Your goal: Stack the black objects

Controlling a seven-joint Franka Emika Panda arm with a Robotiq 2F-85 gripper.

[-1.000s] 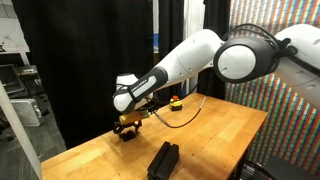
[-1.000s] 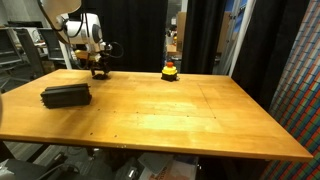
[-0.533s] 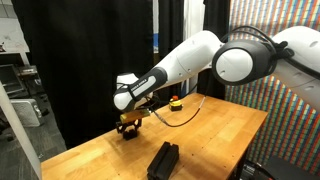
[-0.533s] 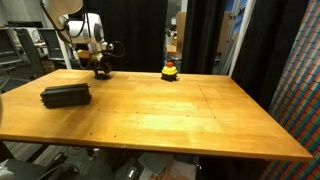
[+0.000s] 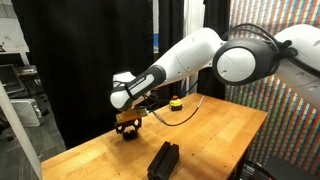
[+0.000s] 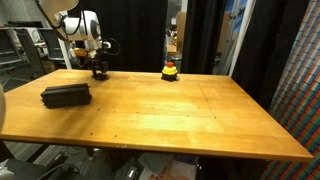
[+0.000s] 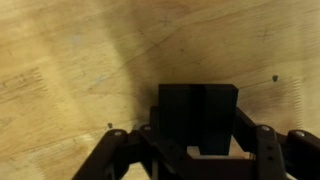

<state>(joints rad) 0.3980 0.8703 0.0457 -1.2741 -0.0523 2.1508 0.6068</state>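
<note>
The robot should next lift the small block in its gripper, move back toward the base to the larger black slab, over the slab's clear top (image 5: 163, 155), and lower the small block to release it.
My gripper (image 7: 197, 142) is shut on a small black block (image 7: 197, 105), which fills the space between the fingers in the wrist view. In both exterior views the gripper (image 5: 127, 125) (image 6: 99, 70) points down at the far corner of the wooden table (image 6: 170, 115), right at its surface. I cannot tell whether the block still touches the wood. A larger black slab (image 5: 163, 158) (image 6: 66, 95) lies flat on the table, well apart from the gripper.
A small yellow object with a red top (image 5: 175, 102) (image 6: 170, 70) stands near the table's back edge. A black curtain (image 6: 200, 35) hangs behind the table. A cable (image 5: 185, 115) loops over the wood near the arm.
The jaws have closed onto the small black block. The wrist has shifted only slightly; the slab and the yellow object have not moved.
</note>
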